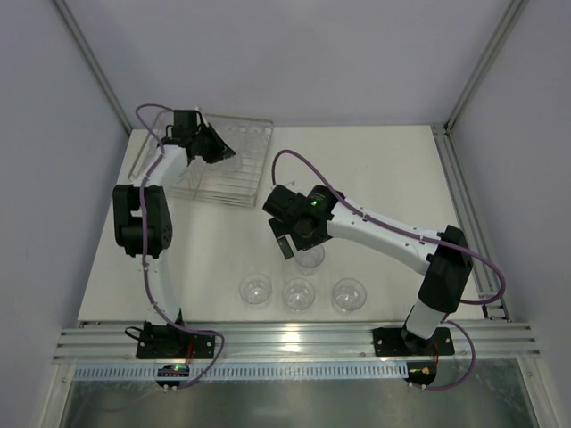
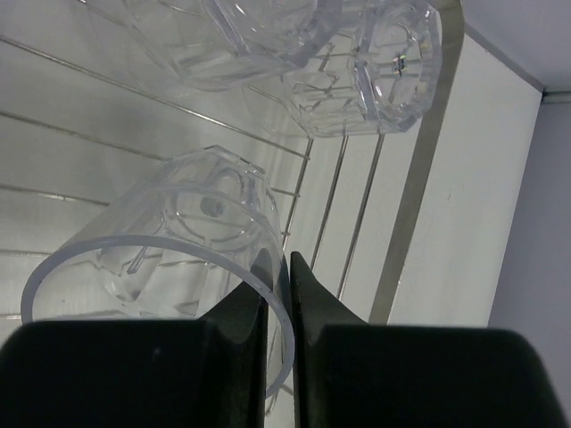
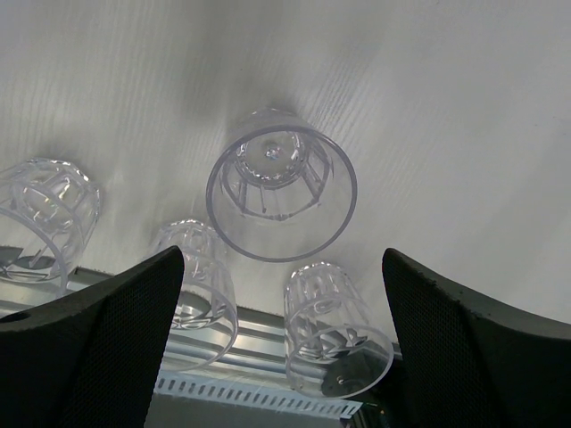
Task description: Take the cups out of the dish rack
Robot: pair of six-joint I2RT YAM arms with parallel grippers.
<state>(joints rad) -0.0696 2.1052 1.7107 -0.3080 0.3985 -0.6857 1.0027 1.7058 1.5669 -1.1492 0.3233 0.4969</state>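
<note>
My left gripper lifts the clear cup from the rack (image 1: 234,183) next, then brings it back and lowers it beside the four upright cups on the table.
The dish rack (image 1: 234,183) stands at the back left; its wires and rim (image 2: 426,160) fill the left wrist view. My left gripper (image 1: 217,147) (image 2: 278,267) reaches into the rack and is shut on the wall of a clear cup (image 2: 169,241), one finger inside the rim and one outside. Two more cups (image 2: 393,62) lie in the rack beyond it. My right gripper (image 1: 294,242) (image 3: 281,267) is open and empty, just above an upright cup (image 1: 310,258) (image 3: 281,183) on the table. Three cups (image 1: 298,293) stand in a row near the front edge.
The row of cups on the table shows in the right wrist view (image 3: 335,325), close to the metal rail (image 1: 294,339) at the table's front edge. The enclosure's white walls stand behind and on both sides of the table.
</note>
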